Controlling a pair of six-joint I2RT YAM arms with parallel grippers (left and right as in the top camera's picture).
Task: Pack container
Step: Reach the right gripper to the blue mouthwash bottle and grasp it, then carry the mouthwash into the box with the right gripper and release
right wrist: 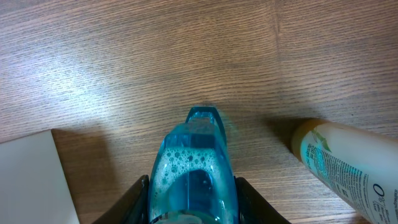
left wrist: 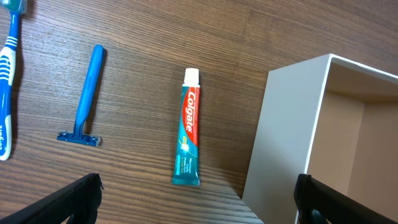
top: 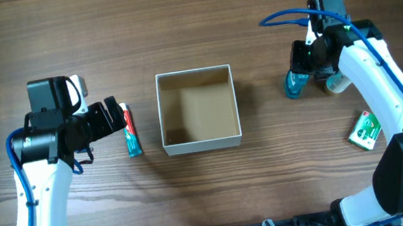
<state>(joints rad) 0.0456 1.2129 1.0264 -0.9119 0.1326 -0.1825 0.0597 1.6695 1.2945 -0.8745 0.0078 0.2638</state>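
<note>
The space between the container's sides is empty, so I will lift my right gripper over them. I will then lower it to let go of the bottle in the container's far corner nearest the tube.
The container (top: 202,139), a square white-walled box with a tan inside, sits mid-table and holds nothing; its corner shows in the left wrist view (left wrist: 292,130). A Colgate toothpaste tube (top: 131,131) lies just left of it, also in the left wrist view (left wrist: 188,127). My left gripper (top: 114,117) is open above the tube's near end, fingers wide (left wrist: 196,202). My right gripper (top: 305,60) is shut on a blue liquid bottle (top: 296,82), which foams between the fingers (right wrist: 191,168).
A blue razor (left wrist: 87,93) and a blue-white toothbrush (left wrist: 7,87) lie left of the tube. A pale yellow bottle (right wrist: 348,165) lies right of the blue one (top: 335,82). A green packet (top: 364,130) lies at the right.
</note>
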